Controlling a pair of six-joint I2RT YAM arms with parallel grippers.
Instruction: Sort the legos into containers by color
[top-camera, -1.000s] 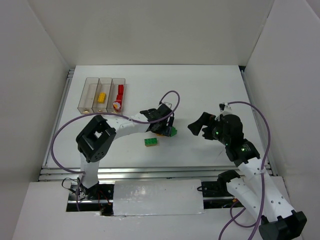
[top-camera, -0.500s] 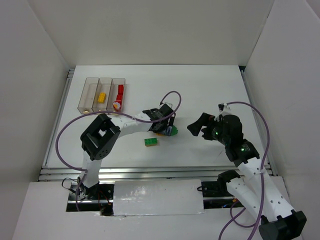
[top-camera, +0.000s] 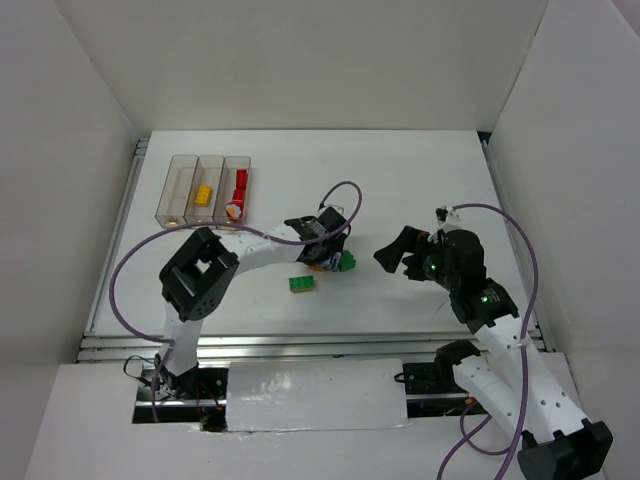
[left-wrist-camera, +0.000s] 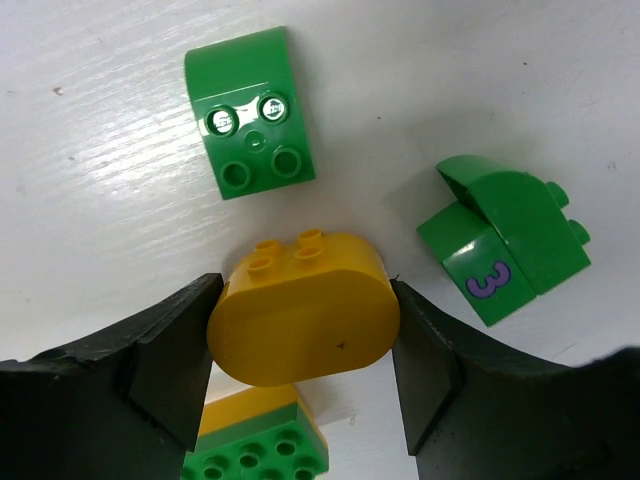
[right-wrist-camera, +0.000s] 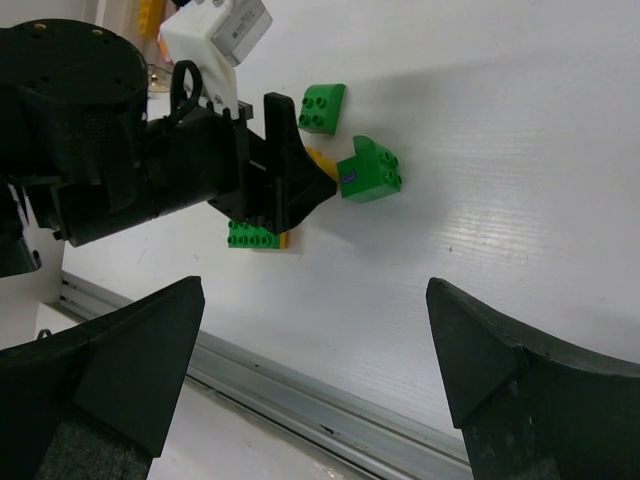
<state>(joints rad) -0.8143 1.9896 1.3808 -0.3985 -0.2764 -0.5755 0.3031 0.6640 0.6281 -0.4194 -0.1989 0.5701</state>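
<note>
I should raise my left gripper over the middle bin's far end next, outward and to its left in the top view, since that bin holds yellow.
My left gripper is shut on a yellow rounded lego, with both fingers pressed against its sides, low over the table. Around it lie a green curved lego, a green lego marked 3 and a green-and-yellow studded lego. In the top view the green legos sit at the table's middle, one below the gripper and one to its right. The clear containers stand at the back left, with a yellow lego in the middle bin and red legos in the right bin. My right gripper is open and empty, to the right of the legos.
White walls enclose the table on three sides. A metal rail runs along the table's near edge. Purple cables loop over both arms. The right wrist view shows the left gripper among the green legos.
The left arm's elbow has shifted slightly to the right while its gripper stays over the legos. The right arm has barely moved.
</note>
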